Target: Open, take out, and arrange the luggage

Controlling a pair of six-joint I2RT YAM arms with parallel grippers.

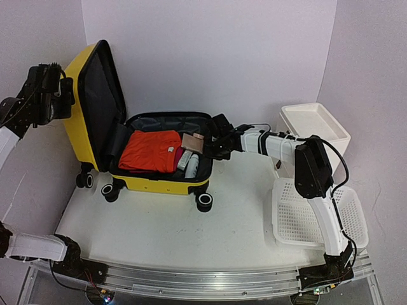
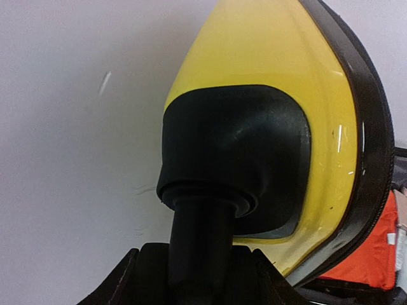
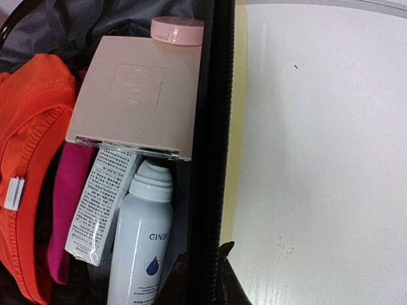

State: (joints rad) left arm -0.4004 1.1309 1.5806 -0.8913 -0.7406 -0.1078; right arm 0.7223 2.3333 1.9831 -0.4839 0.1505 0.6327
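The robot will next use its left gripper to lean the luggage's upright lid toward the side (image 1: pixel 28 67) (image 2: pixel 76 133) and let go of the lid's wheel, because that side is to the gripper's left in the top view.
The yellow luggage (image 1: pixel 152 182) lies open on the table, its lid (image 1: pixel 79 79) standing upright at the left. My left gripper (image 1: pixel 62 101) is behind the lid's top and is shut on the lid's black wheel (image 2: pixel 200 229), which sticks out of a black housing on the yellow shell (image 2: pixel 273 51). My right gripper (image 1: pixel 219 145) sits at the luggage's right side. Its jaws are closed on the black zipper rim (image 3: pixel 213 127), one finger inside and one outside (image 3: pixel 205 279). Inside lie an orange garment (image 1: pixel 151 151), a beige box (image 3: pixel 140 89), a white spray bottle (image 3: pixel 143 241) and a small white carton (image 3: pixel 98 203).
A white drawer cabinet (image 1: pixel 316 127) stands at the back right. A white perforated basket (image 1: pixel 318 219) lies at the front right, under my right arm. A magenta cloth (image 3: pixel 67 190) and a pink-capped jar (image 3: pixel 177 30) are also in the luggage.
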